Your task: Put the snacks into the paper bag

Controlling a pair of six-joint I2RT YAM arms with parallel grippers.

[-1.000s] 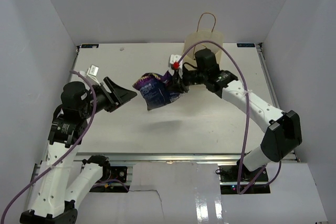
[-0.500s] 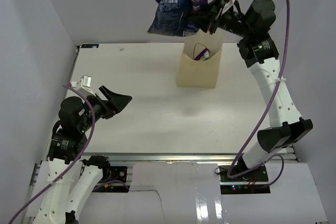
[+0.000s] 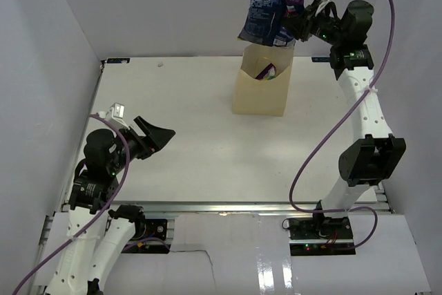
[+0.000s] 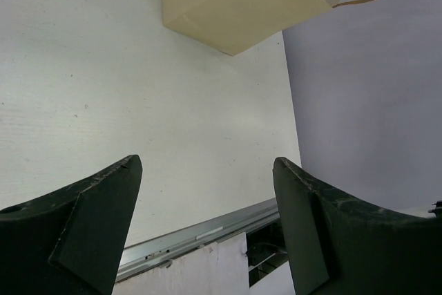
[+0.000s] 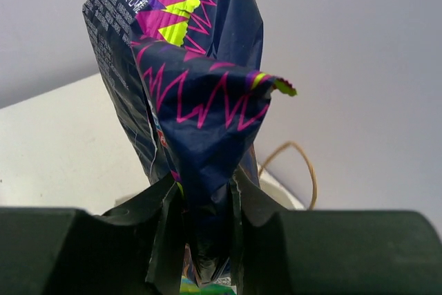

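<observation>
The paper bag's opening (image 3: 267,65) is below my right gripper and to its left in the top view, so my right gripper should lower the snack toward it and release the snack.
The tan paper bag (image 3: 261,91) stands upright at the back of the table, its mouth open, with purple and green packets (image 3: 266,72) showing inside. My right gripper (image 3: 298,24) is shut on a dark blue-purple snack bag (image 3: 264,20) and holds it high above the bag's mouth. In the right wrist view the snack bag (image 5: 186,88) is pinched between the fingers (image 5: 160,233), with a loop handle (image 5: 304,170) behind it. My left gripper (image 3: 157,134) is open and empty at the left, far from the bag. In the left wrist view the paper bag (image 4: 242,1) lies ahead.
White enclosure walls (image 3: 62,39) close in the table on the left, back and right. A metal rail (image 3: 228,206) runs along the near edge of the table (image 3: 186,143). A purple cable (image 3: 324,143) hangs beside the right arm.
My right gripper has carried the blue-purple snack bag up from the middle of the table to above the paper bag's mouth. The left arm has drawn back a little towards its base.
</observation>
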